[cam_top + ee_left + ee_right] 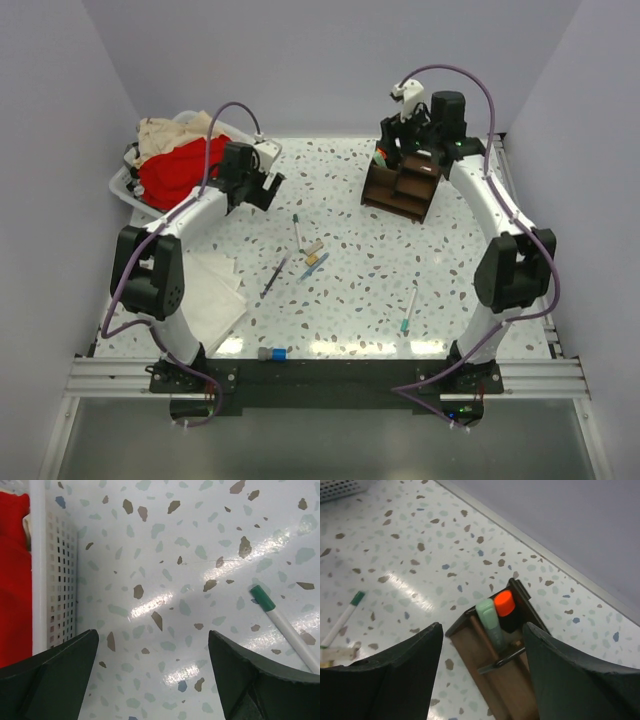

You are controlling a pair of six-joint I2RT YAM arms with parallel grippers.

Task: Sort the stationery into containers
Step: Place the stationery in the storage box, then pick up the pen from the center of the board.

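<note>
The lone white pen's teal cap (405, 325) is below my right gripper toward my base, and that pen is unsorted. My right gripper should move back and down to it next.
The dark brown wooden organizer (400, 187) stands at the back right. In the right wrist view its back compartment (470, 617) holds an orange highlighter (504, 603) and a pale green marker (490, 618). My right gripper (409, 150) (482, 626) hovers open and empty just above it. My left gripper (267, 188) (152, 640) is open and empty over bare table beside the basket. On the table lie a white pen with a green cap (297, 230) (282, 622) (342, 620), two tan erasers (312, 252), a blue pen (316, 266), a black pen (275, 275), another white pen (408, 312) and a grey-blue stub (271, 353).
A white basket (125, 185) (55, 580) with red and beige clothes stands at the back left, close to my left gripper. A white folded cloth (215, 290) lies at the front left. Walls close in the table on three sides.
</note>
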